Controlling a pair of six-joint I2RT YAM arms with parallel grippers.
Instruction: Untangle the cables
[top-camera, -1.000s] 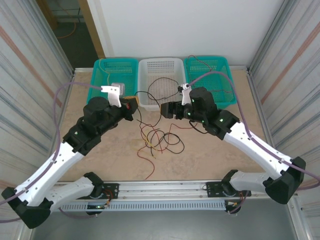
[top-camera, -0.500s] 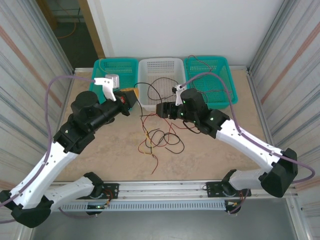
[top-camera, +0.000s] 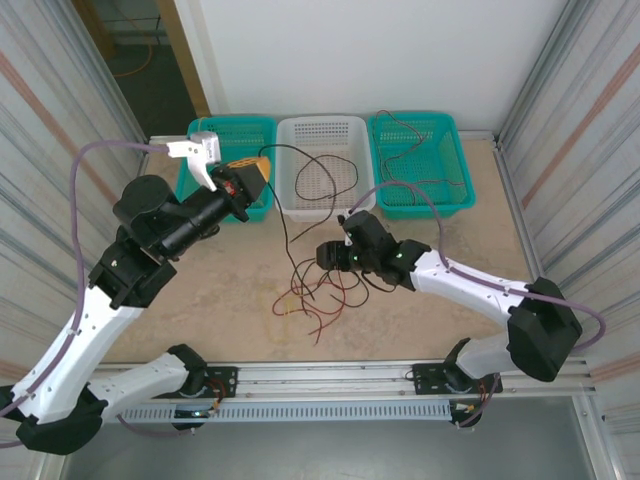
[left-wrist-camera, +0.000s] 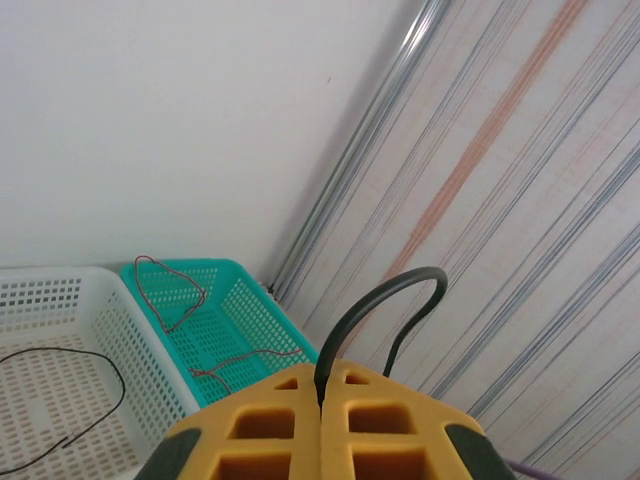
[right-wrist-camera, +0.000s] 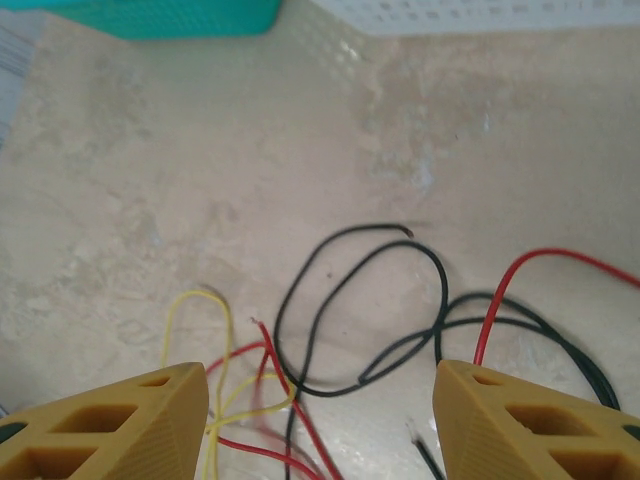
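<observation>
My left gripper will next move outward over the white middle basket (left-wrist-camera: 65, 395) and let go of the black cable, because that basket already has black cable in it.
A tangle of thin red, black and yellow cables (top-camera: 315, 290) lies on the table in front of the baskets. My left gripper (top-camera: 247, 180) is raised near the left teal basket (top-camera: 200, 135) and shut on a black cable (left-wrist-camera: 345, 325), which loops out above the yellow fingertips. In the top view that black cable (top-camera: 283, 215) runs from the left gripper down to the pile. My right gripper (top-camera: 325, 255) hangs low over the tangle. It is open, its fingers (right-wrist-camera: 120, 420) wide apart with black (right-wrist-camera: 360, 310), red (right-wrist-camera: 515, 275) and yellow (right-wrist-camera: 195, 340) strands between and below them.
Three baskets stand along the back wall. The white middle basket (top-camera: 320, 125) holds a black cable (top-camera: 325, 175). The right teal basket (top-camera: 450, 150) holds thin dark red cables (top-camera: 400, 130). Striped walls close in both sides, and a rail runs along the near edge.
My left gripper has risen and swung back-left with the black cable, drawing it out of the pile. My right gripper has moved nearer and lower over the tangle.
</observation>
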